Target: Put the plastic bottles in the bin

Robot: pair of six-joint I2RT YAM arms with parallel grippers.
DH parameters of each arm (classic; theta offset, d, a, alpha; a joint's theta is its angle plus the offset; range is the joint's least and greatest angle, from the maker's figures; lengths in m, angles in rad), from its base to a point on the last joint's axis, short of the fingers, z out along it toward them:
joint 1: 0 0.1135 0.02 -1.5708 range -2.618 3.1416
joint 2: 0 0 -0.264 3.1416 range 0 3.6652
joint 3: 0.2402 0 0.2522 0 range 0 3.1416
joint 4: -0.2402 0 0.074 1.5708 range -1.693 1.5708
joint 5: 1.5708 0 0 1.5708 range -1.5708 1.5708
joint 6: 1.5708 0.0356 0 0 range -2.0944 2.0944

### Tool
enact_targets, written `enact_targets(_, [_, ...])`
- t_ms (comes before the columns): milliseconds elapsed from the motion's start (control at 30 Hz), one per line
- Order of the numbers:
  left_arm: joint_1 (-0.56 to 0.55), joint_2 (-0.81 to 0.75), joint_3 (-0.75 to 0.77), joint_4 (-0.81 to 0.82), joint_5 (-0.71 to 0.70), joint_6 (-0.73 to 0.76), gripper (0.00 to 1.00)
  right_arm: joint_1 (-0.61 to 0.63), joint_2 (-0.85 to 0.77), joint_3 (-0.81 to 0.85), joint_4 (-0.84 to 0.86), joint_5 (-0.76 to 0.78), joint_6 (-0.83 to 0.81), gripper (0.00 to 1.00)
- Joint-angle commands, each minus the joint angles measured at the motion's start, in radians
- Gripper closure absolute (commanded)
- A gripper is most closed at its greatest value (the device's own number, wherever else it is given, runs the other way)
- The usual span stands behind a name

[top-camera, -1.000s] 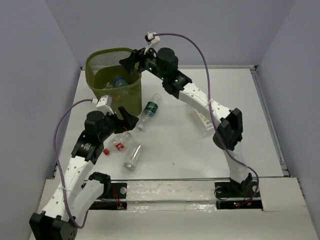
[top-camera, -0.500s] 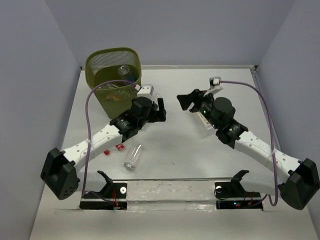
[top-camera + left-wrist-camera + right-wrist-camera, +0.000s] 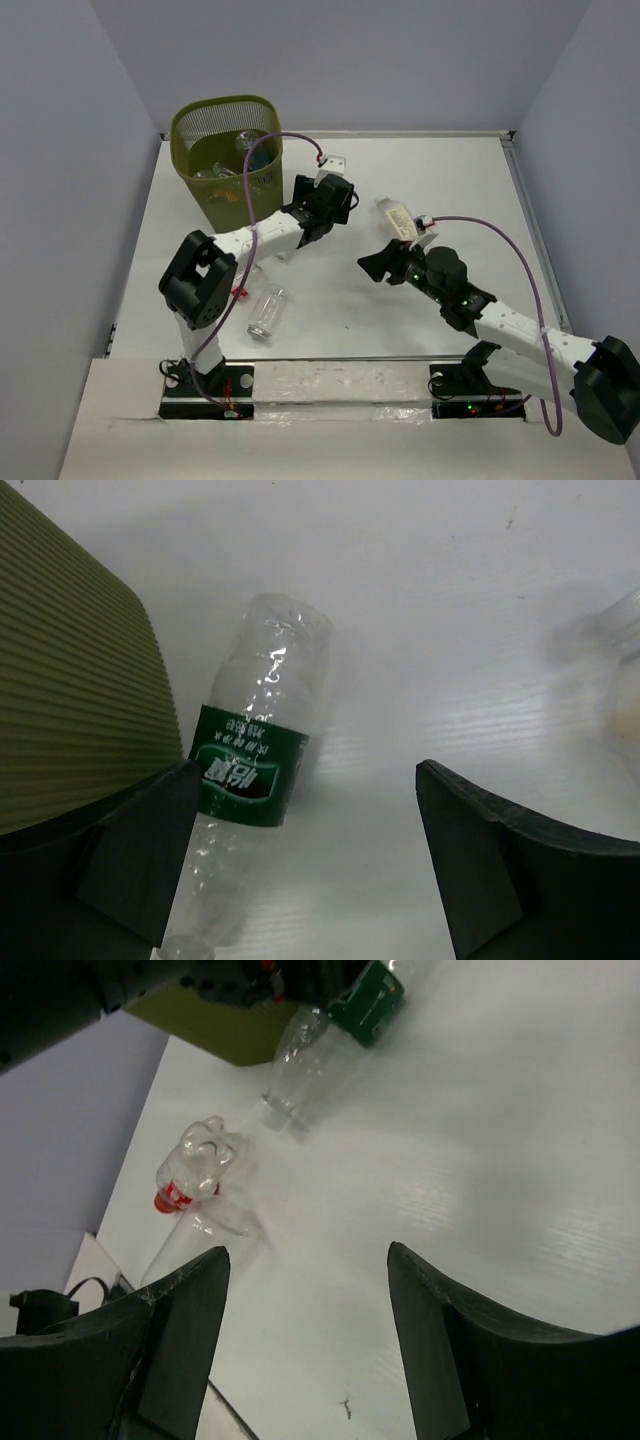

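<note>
The bottle with the green label is below my open fingers beside the bin, so my left gripper will next go down onto the labelled middle of the bottle and close.
The olive-green mesh bin (image 3: 262, 110) stands at the far left with several clear bottles inside; its wall shows in the left wrist view (image 3: 70, 680). A green-labelled bottle (image 3: 255, 770) lies on the table beside the bin, between my left gripper's open jaws and by the left finger (image 3: 140, 850). My left gripper (image 3: 322, 205) hovers over it and hides most of it from above. My right gripper (image 3: 375, 266) is open and empty over the table's middle. A pale-labelled bottle (image 3: 397, 217) lies beyond it. A clear bottle (image 3: 265, 312) and a red-labelled bottle (image 3: 190, 1175) lie near the front left.
The green-labelled bottle also shows at the top of the right wrist view (image 3: 330, 1040). Another clear bottle shows blurred at the left wrist view's right edge (image 3: 625, 670). The table's raised rim (image 3: 535, 230) runs along the right side. Grey walls enclose the table.
My left gripper has moved right and sits over the green-labelled bottle. My right gripper has pulled back toward the near side, uncovering the pale-labelled bottle.
</note>
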Motion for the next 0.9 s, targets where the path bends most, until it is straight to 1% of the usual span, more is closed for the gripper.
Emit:
enact_targets(0, [0.011, 0.096, 0.115, 0.027, -0.115, 0.068, 0.01, 0.052, 0.071, -0.049, 0.163, -0.097, 0.066, 0.29])
enact_targets(67, [0.028, 0.135, 0.127, 0.036, -0.117, 0.079, 0.01, 0.083, 0.094, -0.038, 0.168, -0.096, 0.059, 0.28])
enact_targets(267, [0.086, 0.220, 0.167, 0.031, -0.086, 0.109, 0.01, 0.206, 0.160, -0.033, 0.223, -0.068, 0.062, 0.18])
enact_targets(367, [0.103, 0.260, 0.182, 0.030, -0.089, 0.122, 0.01, 0.238, 0.245, -0.027, 0.286, -0.071, 0.082, 0.12])
enact_targets(400, [0.106, 0.266, 0.186, 0.030, -0.085, 0.122, 0.01, 0.250, 0.245, -0.026, 0.301, -0.079, 0.088, 0.11])
enact_targets(433, [0.107, 0.274, 0.190, 0.030, -0.085, 0.128, 0.01, 0.250, 0.290, -0.020, 0.317, -0.085, 0.103, 0.09])
enact_targets(467, [0.107, 0.284, 0.198, 0.030, -0.075, 0.134, 0.01, 0.261, 0.338, -0.015, 0.346, -0.099, 0.118, 0.08])
enact_targets(500, [0.107, 0.292, 0.201, 0.028, -0.063, 0.134, 0.01, 0.261, 0.338, -0.009, 0.358, -0.103, 0.119, 0.08])
enact_targets(567, [0.107, 0.309, 0.210, 0.027, -0.046, 0.139, 0.02, 0.272, 0.406, 0.019, 0.384, -0.114, 0.140, 0.08])
enact_targets(633, [0.109, 0.314, 0.209, 0.030, -0.036, 0.133, 0.09, 0.298, 0.462, 0.040, 0.394, -0.117, 0.154, 0.08])
enact_targets(767, [0.109, 0.305, 0.195, 0.043, 0.006, 0.123, 0.34, 0.335, 0.536, 0.120, 0.400, -0.129, 0.175, 0.07])
enact_targets(867, [0.109, 0.288, 0.181, 0.051, 0.040, 0.103, 0.41, 0.344, 0.596, 0.146, 0.442, -0.146, 0.206, 0.05])
